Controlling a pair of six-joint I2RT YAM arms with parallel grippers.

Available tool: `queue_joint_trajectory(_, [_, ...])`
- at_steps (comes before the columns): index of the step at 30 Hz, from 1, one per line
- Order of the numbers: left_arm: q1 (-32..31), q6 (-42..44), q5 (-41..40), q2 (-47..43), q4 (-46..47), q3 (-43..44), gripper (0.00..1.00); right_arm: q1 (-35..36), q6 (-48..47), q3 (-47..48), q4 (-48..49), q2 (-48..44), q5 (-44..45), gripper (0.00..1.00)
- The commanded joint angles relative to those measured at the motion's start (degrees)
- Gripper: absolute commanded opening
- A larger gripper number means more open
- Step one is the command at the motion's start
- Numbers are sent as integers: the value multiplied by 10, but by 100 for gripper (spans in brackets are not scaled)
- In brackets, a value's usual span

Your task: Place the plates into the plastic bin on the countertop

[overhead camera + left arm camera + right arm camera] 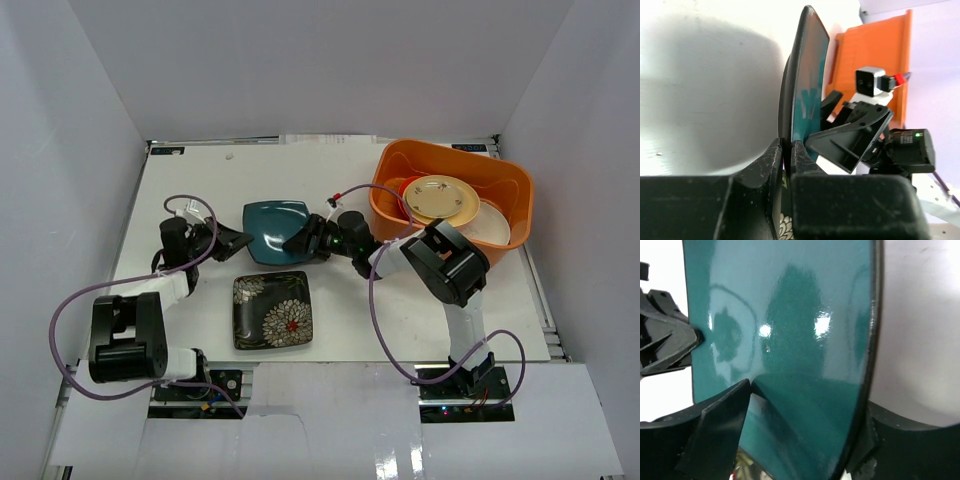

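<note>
My right gripper tilts its open fingers in line with the teal plate next and pinches it, since the plate's edge facing the bin lies between them.
The square dark teal plate (275, 228) lies between both grippers near the middle of the white countertop (400, 320). My left gripper (238, 243) is shut on its left edge; in the left wrist view the fingertips (775, 150) pinch the plate (807, 75) edge-on. My right gripper (303, 240) is open, its jaws straddling the plate's right edge (790, 315), one fingertip (735, 395) touching the top face. The square black floral plate (272, 310) lies flat in front. The orange plastic bin (455, 152) at the back right holds a cream plate (440, 197), a pale plate (497, 224) and an orange-red one (398, 187).
White walls close in the countertop on the left, back and right. The right arm's elbow (450, 262) stands just in front of the bin. Purple cables loop beside both arm bases.
</note>
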Motion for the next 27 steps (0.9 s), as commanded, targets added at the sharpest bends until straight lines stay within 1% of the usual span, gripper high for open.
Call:
queue_joint_trajectory(1, [-15, -70, 101, -56, 97, 1, 0, 26, 19, -9, 70, -36, -52, 74])
queue_joint_trajectory(3, [-12, -76, 115, -74, 93, 12, 0, 26, 30, -23, 88, -52, -53, 73])
queue_joint_trajectory(4, [-12, -77, 123, -80, 93, 16, 0, 27, 33, -28, 103, -66, -53, 70])
queue_joint_trajectory(5, [-11, -80, 128, -86, 92, 19, 0, 28, 34, -34, 111, -74, -48, 67])
queue_joint_trajectory(6, [-12, -81, 131, -100, 85, 22, 0, 29, 34, -49, 116, -87, -42, 61])
queue_joint_trajectory(8, [-11, -70, 133, -118, 69, 29, 0, 35, 21, -61, 112, -124, -23, 54])
queue_joint_trajectory(9, [-12, -60, 131, -129, 41, 32, 0, 37, 14, -68, 107, -139, -15, 46])
queue_joint_trajectory(11, [-12, -28, 116, -160, 2, 42, 0, 45, -17, -84, 76, -186, 16, 42])
queue_joint_trajectory(12, [-12, -20, 115, -167, -28, 45, 0, 47, -29, -90, 63, -204, 29, 37])
queue_joint_trajectory(14, [-14, -16, 130, -177, -45, 48, 0, 50, -55, -112, 42, -251, 64, 29])
queue_joint_trajectory(16, [-17, -20, 145, -179, -43, 47, 0, 50, -67, -133, 35, -297, 79, 24])
queue_joint_trajectory(17, [-22, -18, 157, -180, -44, 48, 0, 50, -85, -137, 29, -311, 89, 19])
queue_joint_trajectory(19, [-26, -13, 167, -182, -50, 53, 16, 50, -100, -144, -3, -353, 102, 16])
queue_joint_trajectory(20, [-30, -4, 173, -182, -58, 62, 25, 50, -112, -147, -11, -367, 106, 10])
queue_joint_trajectory(21, [-30, 2, 173, -183, -68, 69, 35, 49, -117, -148, -26, -382, 109, 8])
queue_joint_trajectory(22, [-30, 10, 170, -183, -79, 75, 51, 43, -121, -149, -33, -408, 108, 8])
queue_joint_trajectory(23, [-54, 23, 170, -183, -95, 89, 58, 36, -124, -145, -42, -421, 103, 8])
queue_joint_trajectory(24, [-58, 29, 170, -183, -101, 96, 64, 29, -125, -140, -66, -444, 96, 8])
queue_joint_trajectory(25, [-61, 36, 169, -183, -108, 102, 68, 10, -124, -137, -78, -456, 80, 8])
queue_joint_trajectory(26, [-70, 48, 166, -183, -124, 112, 75, -14, -119, -128, -95, -478, 70, 8])
queue_joint_trajectory(27, [-74, 58, 163, -182, -134, 118, 77, -15, -118, -123, -95, -487, 61, 8])
